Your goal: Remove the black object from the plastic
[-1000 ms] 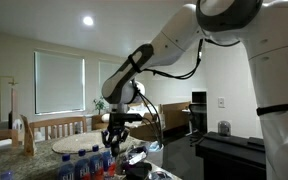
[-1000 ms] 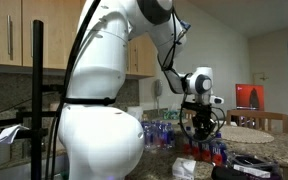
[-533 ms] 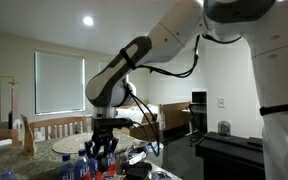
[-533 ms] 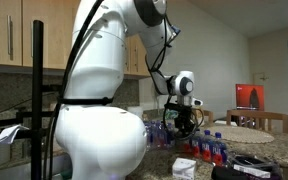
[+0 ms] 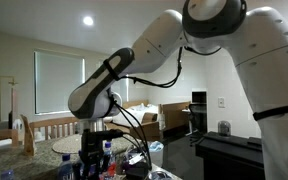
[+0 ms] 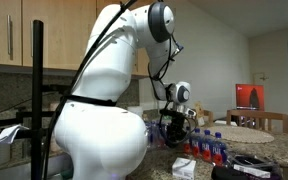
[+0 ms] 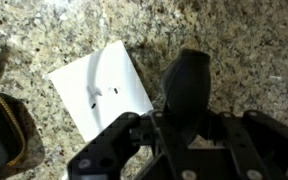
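The bare granite is clear of the white box, so my gripper should go down and to the right in the wrist view, onto that spot, next.
In the wrist view a black, rounded object [image 7: 189, 88] sits between my gripper's [image 7: 187, 128] fingers, which are shut on it just above a speckled granite counter [image 7: 234, 40]. A small white box lies on the counter to the left of the black object, apart from it. In both exterior views my gripper [image 5: 92, 158] [image 6: 173, 131] hangs low over the counter, and the black object is too small to make out there.
A dark item with a gold rim [image 7: 2, 140] lies at the wrist view's left edge. Several blue-capped water bottles [image 6: 210, 148] [image 5: 72, 166] stand on the counter beside the gripper. A black appliance [image 5: 229, 152] stands nearby. Chairs and a table are behind.
The arm has swung sideways and down, left in both exterior views. The gripper now hangs lower over the counter, beside the bottles.
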`<state>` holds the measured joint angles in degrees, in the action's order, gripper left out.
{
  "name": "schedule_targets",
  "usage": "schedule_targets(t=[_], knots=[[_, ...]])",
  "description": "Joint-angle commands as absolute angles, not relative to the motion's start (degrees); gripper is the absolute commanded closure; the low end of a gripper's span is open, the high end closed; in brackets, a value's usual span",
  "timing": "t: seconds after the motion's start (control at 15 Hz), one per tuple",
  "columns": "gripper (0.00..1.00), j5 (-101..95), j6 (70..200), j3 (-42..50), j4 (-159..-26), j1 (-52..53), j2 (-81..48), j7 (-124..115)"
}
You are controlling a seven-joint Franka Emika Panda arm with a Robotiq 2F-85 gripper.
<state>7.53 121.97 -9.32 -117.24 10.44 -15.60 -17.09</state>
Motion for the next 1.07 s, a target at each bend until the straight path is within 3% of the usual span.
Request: schedule_targets(t=[0.0,1.0], knots=[[0.91,6.42,120.63,-9.62,-111.24,12.54,-21.94,-16.65],[0.93,1.73,120.81,-10.06,-107.48,19.25,-25.75,-16.57]])
